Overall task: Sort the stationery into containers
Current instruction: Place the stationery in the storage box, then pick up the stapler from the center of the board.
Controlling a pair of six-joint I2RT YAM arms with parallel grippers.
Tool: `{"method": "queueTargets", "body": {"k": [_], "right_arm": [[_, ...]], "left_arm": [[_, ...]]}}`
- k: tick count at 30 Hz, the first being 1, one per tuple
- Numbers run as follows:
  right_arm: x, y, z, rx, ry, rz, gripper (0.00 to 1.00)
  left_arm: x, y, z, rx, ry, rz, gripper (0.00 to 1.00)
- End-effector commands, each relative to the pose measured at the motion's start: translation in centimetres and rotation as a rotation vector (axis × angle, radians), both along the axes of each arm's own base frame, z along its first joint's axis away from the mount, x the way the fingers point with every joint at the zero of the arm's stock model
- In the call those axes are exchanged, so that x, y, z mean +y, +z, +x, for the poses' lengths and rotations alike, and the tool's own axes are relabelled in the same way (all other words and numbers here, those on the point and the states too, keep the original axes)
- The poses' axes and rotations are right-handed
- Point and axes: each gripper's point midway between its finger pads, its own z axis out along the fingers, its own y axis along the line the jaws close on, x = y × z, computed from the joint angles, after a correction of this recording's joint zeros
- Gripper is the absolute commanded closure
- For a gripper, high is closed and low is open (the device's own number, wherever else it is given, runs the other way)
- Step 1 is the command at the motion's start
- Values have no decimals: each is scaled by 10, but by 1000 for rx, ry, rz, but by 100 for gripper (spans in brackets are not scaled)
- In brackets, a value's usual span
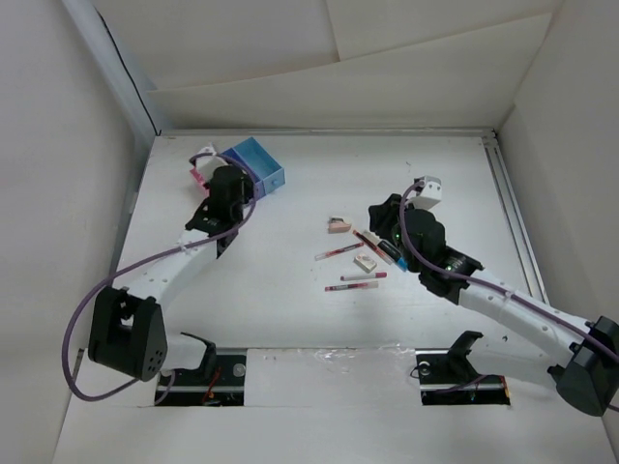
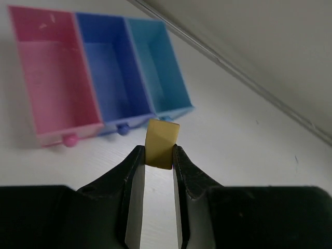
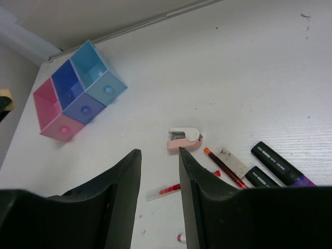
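Observation:
The empty pink bin (image 2: 59, 80) lies below my left gripper, to its left in the wrist view, so next I will move my left gripper down that way and release the eraser.
My left gripper (image 2: 158, 153) is shut on a small beige block eraser (image 2: 162, 142) and holds it above the table, just short of the containers. The three joined bins lie ahead of it: pink (image 2: 52, 78), medium blue (image 2: 111, 78) and light blue (image 2: 158, 72), all looking empty. In the top view the left gripper (image 1: 232, 184) is right beside the bins (image 1: 256, 164). My right gripper (image 3: 160, 153) is open and empty, hovering over the loose stationery: a pink-and-white mini stapler (image 3: 185, 140), a red pen (image 3: 224, 167), a white flat eraser (image 3: 233, 161) and a dark marker with a purple end (image 3: 280, 165).
In the top view several pens (image 1: 350, 286) and a small eraser (image 1: 365, 261) lie mid-table beside the right gripper (image 1: 384, 217). White walls close the table at the back and sides; a rail (image 1: 513, 213) runs along the right edge.

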Motion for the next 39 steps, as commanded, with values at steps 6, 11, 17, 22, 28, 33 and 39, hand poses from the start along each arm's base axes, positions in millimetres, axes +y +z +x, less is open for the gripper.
{"method": "queueTargets", "body": {"k": [6, 11, 17, 22, 28, 33, 39], "right_arm": [[12, 25, 2, -41, 47, 41, 59], [17, 25, -1, -42, 68, 34, 59], [16, 29, -2, -50, 68, 41, 59], [16, 29, -2, -50, 68, 41, 59], [17, 25, -1, -43, 68, 35, 59], [17, 30, 0, -50, 68, 41, 60], [13, 30, 1, -54, 48, 29, 60]], "left_arm": [[91, -16, 40, 37, 331, -78, 92], [100, -40, 60, 110, 380, -14, 92], [113, -62, 73, 170, 420, -2, 92], [120, -69, 75, 197, 446, 9, 90], [118, -59, 72, 161, 419, 7, 50], [98, -23, 55, 67, 353, 24, 50], [-19, -13, 40, 32, -61, 66, 50]]}}
